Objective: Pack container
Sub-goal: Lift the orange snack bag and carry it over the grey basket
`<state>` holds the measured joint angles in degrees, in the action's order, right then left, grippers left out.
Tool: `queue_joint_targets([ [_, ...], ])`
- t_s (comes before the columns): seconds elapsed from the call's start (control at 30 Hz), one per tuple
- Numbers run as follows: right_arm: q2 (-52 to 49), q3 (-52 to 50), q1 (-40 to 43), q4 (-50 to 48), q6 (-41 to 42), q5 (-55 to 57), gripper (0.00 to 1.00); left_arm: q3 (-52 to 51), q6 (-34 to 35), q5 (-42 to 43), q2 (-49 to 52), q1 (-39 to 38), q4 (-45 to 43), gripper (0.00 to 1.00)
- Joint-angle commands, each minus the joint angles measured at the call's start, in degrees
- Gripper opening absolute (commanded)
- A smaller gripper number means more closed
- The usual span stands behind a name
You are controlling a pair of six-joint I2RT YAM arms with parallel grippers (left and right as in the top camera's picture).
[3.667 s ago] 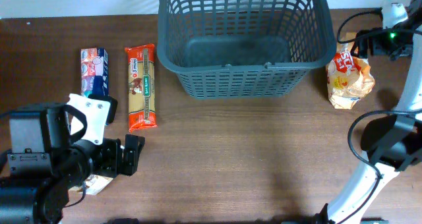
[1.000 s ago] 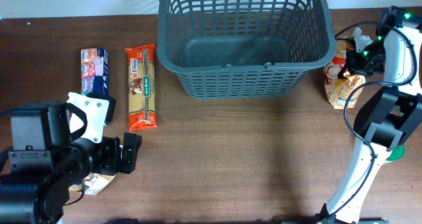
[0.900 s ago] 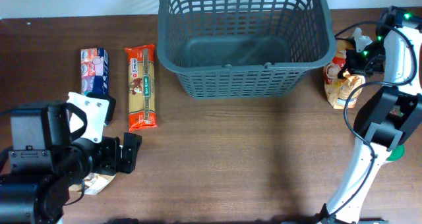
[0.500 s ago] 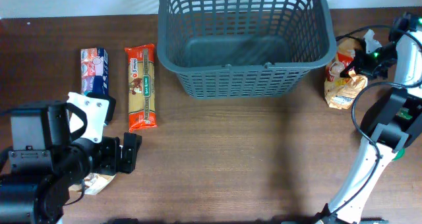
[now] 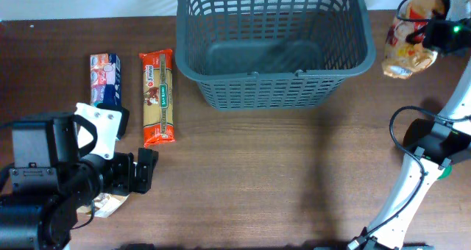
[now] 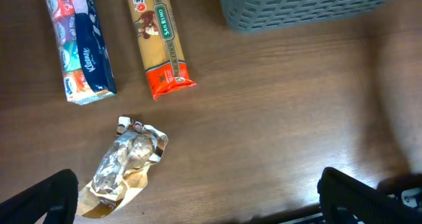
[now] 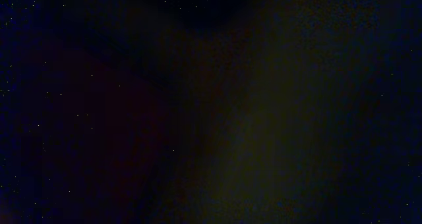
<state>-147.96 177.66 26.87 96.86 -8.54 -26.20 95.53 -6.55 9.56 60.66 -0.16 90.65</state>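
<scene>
The basket's rim stands beside the bag [image 5: 407, 40]. My right gripper will go up over the basket's rim, then go down toward the basket's bottom by that rim [image 5: 306, 54] and let go of the bag.
The container [image 5: 272, 81], a dark grey lattice basket, stands empty at the back middle of the table; its near wall [image 6: 310, 6] shows in the left wrist view. My right gripper [image 5: 428, 31] is shut on an orange-yellow snack bag [image 5: 407, 40], which hangs in the air just right of the basket's right rim. The right wrist view is dark, blocked by the bag. My left gripper [image 5: 141, 173] is held high at the front left, open and empty [image 6: 204, 204], its dark fingers [image 6: 49, 197] far apart.
A tissue pack [image 5: 104, 79] [image 6: 79, 46] and a red-orange pasta packet [image 5: 157, 95] [image 6: 161, 43] lie side by side left of the basket. A crumpled foil and paper wrapper [image 5: 110, 204] [image 6: 125, 168] lies by my left gripper. The right arm's base [image 5: 434, 147] stands at the front edge, right of the middle.
My right gripper has lifted the snack bag off the table beside the basket, up and toward the back right. The left arm has not moved.
</scene>
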Motion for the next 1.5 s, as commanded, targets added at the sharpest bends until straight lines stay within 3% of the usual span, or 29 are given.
queue_joint_targets([
  [0.0,8.0,2.4,0.2,-0.5,1.6,-6.8,0.04,0.9,0.5,-0.4,0.1,0.3,-0.1,0.99],
  [0.47,34.4,2.3,-0.4,-5.9,4.8,-9.4,0.04,0.9,0.5,-0.4,0.1,0.3,-0.1,0.99],
  [0.7,40.6,2.3,-8.7,-7.8,6.1,-11.1,0.04,0.9,0.5,-0.4,0.1,0.3,-0.1,0.99],
  [0.87,39.1,2.2,-20.2,-8.0,6.0,-8.4,0.04,0.9,0.5,-0.4,0.1,0.3,0.3,0.99],
  [1.07,33.0,2.2,-30.7,-8.2,5.8,10.1,0.04,0.9,0.5,-0.4,0.1,0.3,1.4,0.99],
  [1.17,27.6,2.2,-32.5,-8.9,6.5,15.2,0.04,0.9,0.5,-0.4,0.1,0.3,3.0,0.99],
  [1.47,18.2,0.5,-33.0,-8.8,9.1,15.3,0.04,0.9,0.5,-0.4,0.1,0.3,3.6,0.99],
])
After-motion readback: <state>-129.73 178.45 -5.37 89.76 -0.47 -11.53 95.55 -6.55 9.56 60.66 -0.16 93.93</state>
